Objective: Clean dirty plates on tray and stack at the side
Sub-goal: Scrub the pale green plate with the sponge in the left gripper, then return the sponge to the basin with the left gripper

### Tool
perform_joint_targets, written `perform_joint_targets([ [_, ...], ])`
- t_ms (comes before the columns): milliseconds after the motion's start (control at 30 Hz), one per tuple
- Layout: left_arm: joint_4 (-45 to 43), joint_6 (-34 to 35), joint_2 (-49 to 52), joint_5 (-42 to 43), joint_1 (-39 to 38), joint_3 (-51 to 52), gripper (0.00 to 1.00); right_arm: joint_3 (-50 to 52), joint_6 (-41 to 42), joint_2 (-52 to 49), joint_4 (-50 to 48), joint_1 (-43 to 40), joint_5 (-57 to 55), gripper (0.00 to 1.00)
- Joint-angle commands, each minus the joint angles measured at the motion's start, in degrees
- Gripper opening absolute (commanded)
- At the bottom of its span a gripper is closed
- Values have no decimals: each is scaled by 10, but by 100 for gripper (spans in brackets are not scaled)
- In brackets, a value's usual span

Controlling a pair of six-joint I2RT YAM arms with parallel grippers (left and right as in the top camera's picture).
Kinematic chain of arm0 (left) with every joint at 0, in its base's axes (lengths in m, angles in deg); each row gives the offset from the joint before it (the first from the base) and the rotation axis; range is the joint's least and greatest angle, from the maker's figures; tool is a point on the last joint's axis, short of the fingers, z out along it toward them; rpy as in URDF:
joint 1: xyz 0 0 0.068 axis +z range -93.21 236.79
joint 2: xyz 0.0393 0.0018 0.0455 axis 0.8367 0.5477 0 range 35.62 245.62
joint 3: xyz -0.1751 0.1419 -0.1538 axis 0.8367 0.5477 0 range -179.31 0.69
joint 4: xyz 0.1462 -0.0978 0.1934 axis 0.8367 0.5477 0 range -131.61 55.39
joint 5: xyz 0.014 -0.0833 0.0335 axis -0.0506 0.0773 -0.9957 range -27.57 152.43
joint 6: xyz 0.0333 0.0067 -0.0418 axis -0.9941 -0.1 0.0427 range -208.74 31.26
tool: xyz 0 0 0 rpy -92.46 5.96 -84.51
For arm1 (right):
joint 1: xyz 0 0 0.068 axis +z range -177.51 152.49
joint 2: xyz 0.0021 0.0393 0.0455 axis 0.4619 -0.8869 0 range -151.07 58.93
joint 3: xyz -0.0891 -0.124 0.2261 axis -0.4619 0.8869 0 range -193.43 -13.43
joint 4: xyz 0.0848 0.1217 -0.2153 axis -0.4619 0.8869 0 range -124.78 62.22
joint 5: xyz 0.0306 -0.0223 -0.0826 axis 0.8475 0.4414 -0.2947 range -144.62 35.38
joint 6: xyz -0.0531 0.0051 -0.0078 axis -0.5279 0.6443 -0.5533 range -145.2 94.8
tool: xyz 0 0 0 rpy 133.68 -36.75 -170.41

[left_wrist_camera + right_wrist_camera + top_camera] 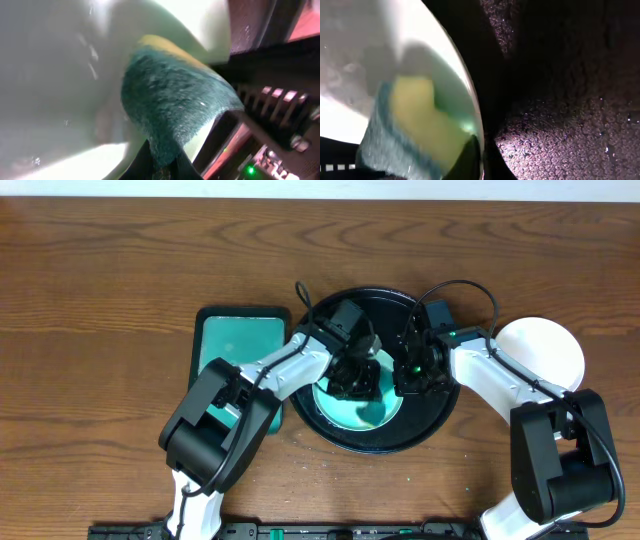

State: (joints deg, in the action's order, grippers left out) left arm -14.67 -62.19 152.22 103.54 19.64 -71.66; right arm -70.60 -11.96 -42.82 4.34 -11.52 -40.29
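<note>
The left gripper lifts the sponge off the plate next, then lowers it to release it in the basin, because the sponge belongs back in the soapy water once the plate is scrubbed.
A pale mint plate lies in the black round tray. My left gripper is shut on a teal and yellow sponge and presses it on the plate's surface. My right gripper is shut on the plate's rim, with the tray's dark floor beside it. The sponge also shows in the right wrist view. A clean white plate lies on the table to the right of the tray. A third plate is not in view.
A rectangular teal tray lies on the table just left of the black tray, under my left arm. Both arms reach in over the black tray from either side. Bare wooden table surrounds everything.
</note>
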Motion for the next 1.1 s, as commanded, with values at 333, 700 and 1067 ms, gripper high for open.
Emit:
perform_joint_targets([
  [333,145,44,-30,-426,51,-1,7,7,0,-10,1,2,-14,1],
  [700,157,46,-158,-432,55,-1,7,7,0,-10,1,2,-14,1],
  [1067,245,30,-258,-487,169,7,7,7,0,-10,-2,2,-14,13],
])
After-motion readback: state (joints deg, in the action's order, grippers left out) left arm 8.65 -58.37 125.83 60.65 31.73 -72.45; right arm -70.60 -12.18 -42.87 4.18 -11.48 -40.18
